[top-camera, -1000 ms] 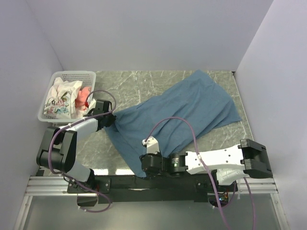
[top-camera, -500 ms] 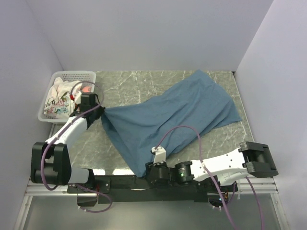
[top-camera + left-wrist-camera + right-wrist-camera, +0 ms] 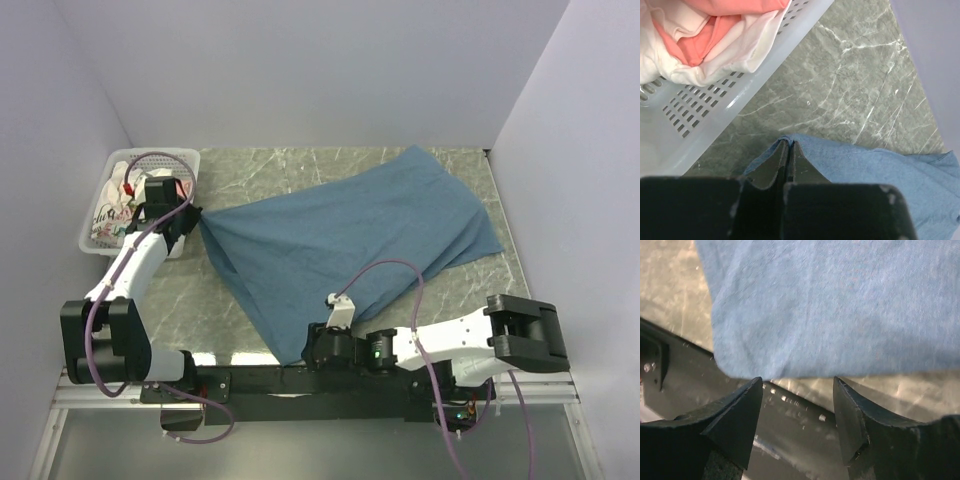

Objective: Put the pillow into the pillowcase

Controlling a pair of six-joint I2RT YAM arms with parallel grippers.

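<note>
The pillowcase's corner lies to the left in the top view and lower down. My right gripper will move that way and down onto the pillowcase's near corner (image 3: 287, 357) (image 3: 729, 369).
The dusty-blue pillowcase (image 3: 350, 240) lies spread and wrinkled across the marble table, running from the left-middle to the far right. My left gripper (image 3: 192, 213) is shut on its left corner, right beside the basket. The left wrist view shows the jaws pressed together on a fold of blue fabric (image 3: 788, 145). My right gripper (image 3: 305, 352) is open at the near edge of the table, by the cloth's near corner. In the right wrist view its fingertips (image 3: 757, 385) are apart, and the pillowcase (image 3: 830, 305) lies just beyond them. The pillow is out of view.
A white plastic basket (image 3: 96, 243) at the far left holds a white printed cloth (image 3: 115, 215) and pink fabric (image 3: 715, 27). White walls close in the back and both sides. The black mounting rail (image 3: 260, 382) runs along the table's near edge.
My left gripper closed on the pillowcase corner and pulled it left and back toward the basket, stretching the cloth out. My right gripper shifted slightly right along the near edge and opened wider.
</note>
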